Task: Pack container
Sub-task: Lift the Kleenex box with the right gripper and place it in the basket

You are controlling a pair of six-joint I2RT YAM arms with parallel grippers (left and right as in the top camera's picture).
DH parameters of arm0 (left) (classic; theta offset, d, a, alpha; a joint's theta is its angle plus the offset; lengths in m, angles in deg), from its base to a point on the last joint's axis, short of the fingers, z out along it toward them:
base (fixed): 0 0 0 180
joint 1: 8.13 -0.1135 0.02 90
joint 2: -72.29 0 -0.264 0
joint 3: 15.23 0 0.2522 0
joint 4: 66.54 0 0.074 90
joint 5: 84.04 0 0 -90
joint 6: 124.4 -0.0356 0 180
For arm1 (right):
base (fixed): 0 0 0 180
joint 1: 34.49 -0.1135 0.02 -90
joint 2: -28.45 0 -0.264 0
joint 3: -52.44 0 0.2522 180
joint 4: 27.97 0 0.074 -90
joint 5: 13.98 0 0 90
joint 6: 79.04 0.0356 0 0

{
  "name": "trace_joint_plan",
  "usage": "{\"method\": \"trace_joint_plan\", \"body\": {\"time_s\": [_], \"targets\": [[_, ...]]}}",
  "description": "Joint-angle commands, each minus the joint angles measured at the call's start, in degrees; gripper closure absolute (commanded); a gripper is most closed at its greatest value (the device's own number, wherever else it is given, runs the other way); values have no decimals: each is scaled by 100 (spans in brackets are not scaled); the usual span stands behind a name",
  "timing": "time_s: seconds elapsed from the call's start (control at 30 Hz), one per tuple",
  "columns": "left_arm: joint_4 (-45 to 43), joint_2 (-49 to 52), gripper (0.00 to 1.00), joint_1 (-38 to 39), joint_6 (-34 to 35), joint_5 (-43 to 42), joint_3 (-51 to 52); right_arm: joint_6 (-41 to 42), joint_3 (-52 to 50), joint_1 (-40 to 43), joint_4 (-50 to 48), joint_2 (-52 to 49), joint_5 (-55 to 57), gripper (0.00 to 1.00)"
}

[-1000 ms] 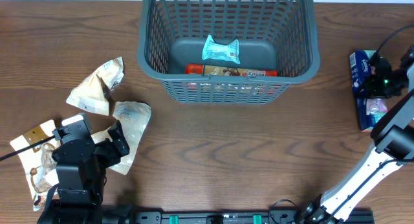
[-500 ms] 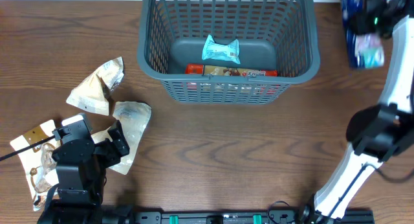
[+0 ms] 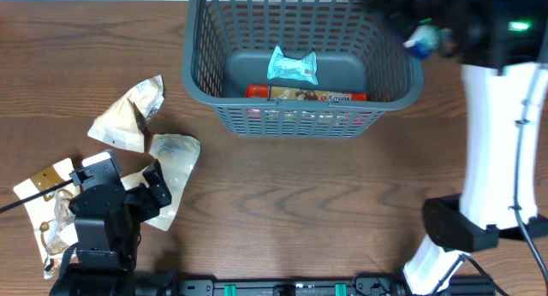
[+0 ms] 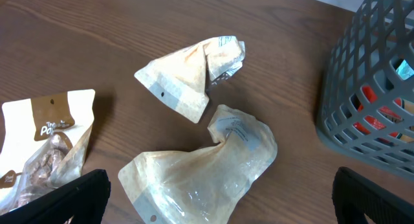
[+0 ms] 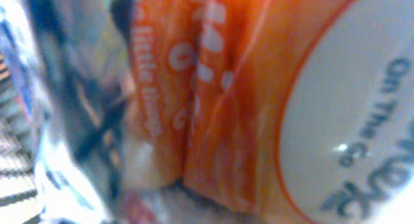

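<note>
The Kleenex box [image 3: 421, 44] is still hanging above the container's rim. I will move my right gripper to the left in the overhead view, then down over the teal packet [image 3: 292, 65], and let go.
The container, a grey-blue lattice basket [image 3: 304, 118], stands at the back centre; its wall also shows in the left wrist view [image 4: 375, 101]. A teal packet [image 3: 292, 65] and a red bar [image 3: 308, 95] lie on its floor. My right gripper [image 3: 419, 35] is blurred above the basket's right rim, shut on the Kleenex box [image 3: 421, 44]. The right wrist view is filled by that box's orange and white wrapper [image 5: 259, 101], and the fingers are hidden. My left gripper [image 3: 128, 198] is open and empty low over a clear pouch [image 4: 207, 166] at the front left.
Left of the basket lie a tan crumpled pouch [image 3: 128, 112] [image 4: 191, 72], the clear pouch [image 3: 175, 159] and a brown-and-white snack bag [image 3: 47, 210] [image 4: 52, 146]. The right arm's white link [image 3: 492, 133] stands over the table's right side.
My right arm has swung from the table's right side up and left to the basket's right rim, carrying the Kleenex box. The left arm and the pouches have not moved.
</note>
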State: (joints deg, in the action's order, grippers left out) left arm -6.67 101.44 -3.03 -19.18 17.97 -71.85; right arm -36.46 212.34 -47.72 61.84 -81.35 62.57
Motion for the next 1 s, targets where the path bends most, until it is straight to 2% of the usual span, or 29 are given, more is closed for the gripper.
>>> {"method": "trace_joint_plan", "body": {"time_s": [0.0,0.1,0.37,0.4,0.43,0.47,0.53,0.63,0.77,0.8,0.83,0.87,0.97], "targets": [[13,-4,2,22,52,7,-98,-1469,-223,-525,55,-236,-68,99],[11,-4,1,22,52,7,-98,-2041,-542,-782,31,-503,-76,99],[13,-4,1,22,52,7,-98,-1967,-1213,-811,7,-1526,-26,97],[13,-4,1,22,52,7,-98,-1875,-1272,-796,9,-1668,2,88],[13,-4,1,22,52,7,-98,-1762,-1316,-785,7,-1797,17,70],[13,-4,1,22,52,7,-98,-1661,-1340,-778,9,-1895,15,64],[13,-4,1,22,52,7,-98,-1523,-1344,-772,31,-2059,13,62],[13,-4,1,22,52,7,-98,-1493,-1344,-774,52,-2111,13,51],[13,-4,1,22,52,7,-98,-1473,-1193,-780,125,-1880,13,48],[15,-4,1,22,50,9,-98,-1410,-1119,-780,120,-1775,13,40],[15,-4,2,22,46,9,-98,-1279,-1014,-772,109,-1648,22,12],[11,-4,1,22,22,11,-98,-1158,-883,-758,90,-1495,37,1],[20,-4,1,22,-15,11,-98,-1084,-426,-708,57,-1012,7,1]]}}
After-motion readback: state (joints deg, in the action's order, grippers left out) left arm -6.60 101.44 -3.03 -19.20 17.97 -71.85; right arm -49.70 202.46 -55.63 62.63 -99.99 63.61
